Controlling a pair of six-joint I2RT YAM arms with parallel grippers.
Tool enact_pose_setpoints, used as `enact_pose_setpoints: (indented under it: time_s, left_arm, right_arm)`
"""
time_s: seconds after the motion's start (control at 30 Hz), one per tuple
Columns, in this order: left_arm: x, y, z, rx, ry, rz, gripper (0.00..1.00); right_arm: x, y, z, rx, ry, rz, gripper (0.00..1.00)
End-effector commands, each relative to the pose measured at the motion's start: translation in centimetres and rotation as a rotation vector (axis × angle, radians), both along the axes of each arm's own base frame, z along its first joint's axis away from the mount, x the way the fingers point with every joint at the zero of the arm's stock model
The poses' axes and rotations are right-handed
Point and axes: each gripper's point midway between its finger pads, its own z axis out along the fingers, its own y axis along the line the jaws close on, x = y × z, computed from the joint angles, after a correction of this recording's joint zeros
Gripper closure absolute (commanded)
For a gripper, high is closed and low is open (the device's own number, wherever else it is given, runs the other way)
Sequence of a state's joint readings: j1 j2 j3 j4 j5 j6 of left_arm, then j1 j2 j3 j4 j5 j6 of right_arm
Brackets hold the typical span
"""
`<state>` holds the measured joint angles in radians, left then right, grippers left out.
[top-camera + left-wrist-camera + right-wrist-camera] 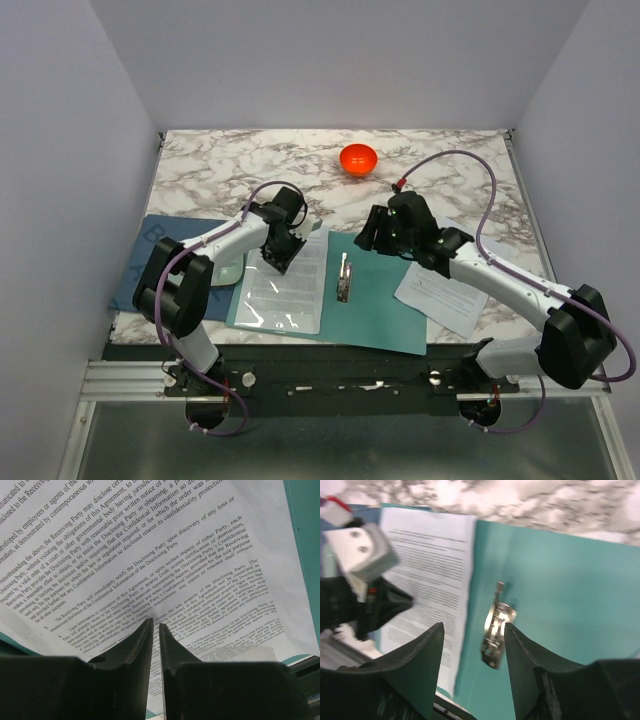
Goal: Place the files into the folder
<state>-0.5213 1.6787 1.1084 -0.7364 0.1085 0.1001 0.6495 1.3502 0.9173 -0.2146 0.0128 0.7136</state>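
Note:
My right gripper brings its open fingers down and back onto the second sheet's corner (398, 294) (636, 654) next. That corner juts over the folder below and back from it.
The teal folder (385, 300) lies open at the table's front, its metal clip (343, 278) along the spine. One printed file sheet (285, 285) lies on the folder's left half. My left gripper (279, 256) stands on the middle of that sheet. In the left wrist view its fingers (156, 621) are all but closed, the sheet (150, 545) flat beneath them. Another file sheet (440, 292) lies right of the folder, partly under my right arm. My right gripper (368, 235) hovers open above the clip (495, 632), nothing between its fingertips (474, 626).
An orange bowl (358, 158) sits at the back of the marble table. A dark blue mat (140, 255) and a pale mint plate (232, 270) lie left of the folder, under my left arm. Grey walls close in both sides.

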Motion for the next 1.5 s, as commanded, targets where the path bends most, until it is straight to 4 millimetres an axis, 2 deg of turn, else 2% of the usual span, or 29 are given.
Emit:
enact_pose_setpoints:
  time_s: [0.0, 0.13, 0.23, 0.33, 0.47, 0.7, 0.87, 1.47]
  left_arm:
    - [0.3, -0.2, 1.9, -0.013, -0.023, -0.020, 0.75]
    - [-0.2, -0.1, 1.9, -0.017, -0.008, -0.031, 0.75]
    - [-0.3, 0.0, 2.0, -0.020, -0.003, -0.031, 0.76]
    - [-0.5, 0.1, 1.9, -0.015, 0.000, -0.030, 0.75]
    - [-0.7, 0.3, 1.9, -0.013, -0.002, -0.033, 0.75]
    - [-0.5, 0.3, 1.9, -0.013, -0.004, -0.031, 0.75]
    - [-0.4, 0.2, 2.0, -0.014, -0.007, -0.032, 0.75]
    - [-0.8, 0.2, 1.4, -0.014, 0.010, -0.039, 0.76]
  right_arm:
    - [-6.8, -7.8, -6.1, -0.456, 0.242, -0.026, 0.36]
    - [-9.7, -10.1, -8.3, -0.671, 0.309, -0.075, 0.35]
    - [-10.8, -10.9, -9.4, -0.769, 0.320, -0.086, 0.36]
    - [-11.0, -11.2, -10.0, -0.780, 0.318, -0.100, 0.38]
    - [-10.4, -11.6, -9.8, -0.809, 0.288, -0.129, 0.40]
    - [-9.6, -10.5, -10.9, -0.797, 0.281, -0.114, 0.42]
    - [-9.4, -10.6, -11.6, -0.815, 0.282, -0.117, 0.42]
    - [-7.2, -10.1, -12.0, -0.864, 0.222, -0.138, 0.61]
